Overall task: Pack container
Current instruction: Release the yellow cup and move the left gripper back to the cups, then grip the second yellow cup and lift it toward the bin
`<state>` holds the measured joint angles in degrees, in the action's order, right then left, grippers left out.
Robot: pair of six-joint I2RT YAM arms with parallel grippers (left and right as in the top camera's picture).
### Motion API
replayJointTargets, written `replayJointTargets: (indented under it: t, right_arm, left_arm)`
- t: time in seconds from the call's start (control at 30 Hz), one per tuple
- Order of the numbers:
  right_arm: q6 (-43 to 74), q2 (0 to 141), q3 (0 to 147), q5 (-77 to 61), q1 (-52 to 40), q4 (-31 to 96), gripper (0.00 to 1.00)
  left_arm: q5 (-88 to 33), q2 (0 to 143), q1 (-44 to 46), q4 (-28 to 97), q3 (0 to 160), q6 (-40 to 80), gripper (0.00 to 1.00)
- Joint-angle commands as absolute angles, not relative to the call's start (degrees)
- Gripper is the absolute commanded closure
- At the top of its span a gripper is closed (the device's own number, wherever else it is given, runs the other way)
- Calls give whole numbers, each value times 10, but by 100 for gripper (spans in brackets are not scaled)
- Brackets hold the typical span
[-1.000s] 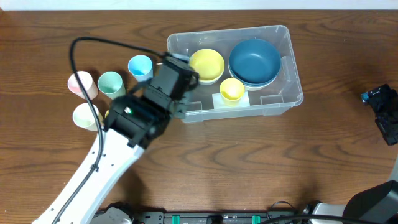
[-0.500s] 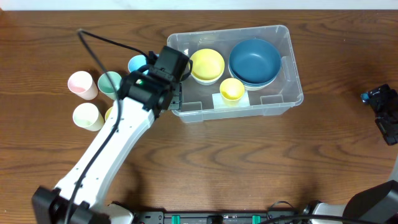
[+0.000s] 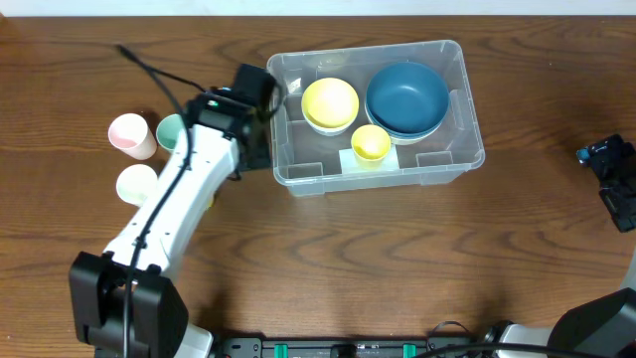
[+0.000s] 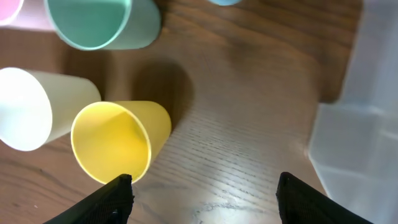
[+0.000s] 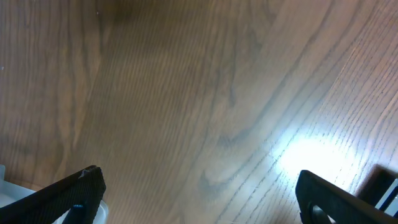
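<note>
My left gripper moves down, back and away from the bin onto the yellow cup's bin-side next.
The container, a clear bin, holds a yellow bowl, stacked dark blue bowls and a small yellow cup. My left gripper hangs just left of the bin's near left corner. In the left wrist view it is open over bare wood. A yellow cup lies off its left finger and the bin's wall rises to its right. My right gripper rests at the table's right edge. It stands open over bare wood.
Left of the bin are a pink cup, a green cup and a cream cup. The left wrist view shows the cream cup, the green cup and the edge of a light blue cup.
My left arm has swung left, from over the bin's left end to the table beside it, and now covers the light blue cup. Its jaws have widened. The right arm has not moved.
</note>
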<state>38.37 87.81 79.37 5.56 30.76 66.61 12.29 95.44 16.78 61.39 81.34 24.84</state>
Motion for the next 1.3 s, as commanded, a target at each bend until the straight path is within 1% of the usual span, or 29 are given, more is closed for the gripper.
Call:
replayJointTargets:
  t: [0.0,0.33,0.43,0.47,0.63,0.73,0.8,0.87,0.9,0.97,1.0,1.03,1.07,1.27]
  right_arm:
    - [390,877,794,57,307,667,1]
    - [390,877,794,57,307,667,1]
    - [390,877,794,57,307,667,2]
    - [390,877,794,57,307,667,1]
    - [390,877,794,58,307,667,1]
    - [390,877,794,58,307,667,1]
    - [389,877,794,57,307,667,1]
    - [390,877,794,58,307,666,1]
    - [389,877,794,57,307,667,1]
    - [390,877,794,57,307,667,1]
    - [390,877,794,57,307,667,1]
    - [390,877,794,57,307,666,1]
    - [390,877,794,57,307,667,1]
    - [389,877,794,58,307,667,1]
  left_arm:
    - [96,955,141,616,807,295,26]
    - [77,955,72,564,733,303,26]
    - [77,955,62,547,711,303,27]
    - [77,955,61,540,703,302,27]
    - [68,955,62,502,668,300,36]
    - [64,955,62,486,653,300,47]
    - [64,955,62,474,641,300,51]
    - [64,955,62,463,628,300,53]
    - [64,955,62,455,620,300,56]
    - [64,955,62,443,606,301,67]
    - [64,955,62,439,601,301,75]
    - [64,955,62,440,601,300,86]
    - [63,955,62,440,601,298,94]
    - [-4,953,62,451,621,247,94]
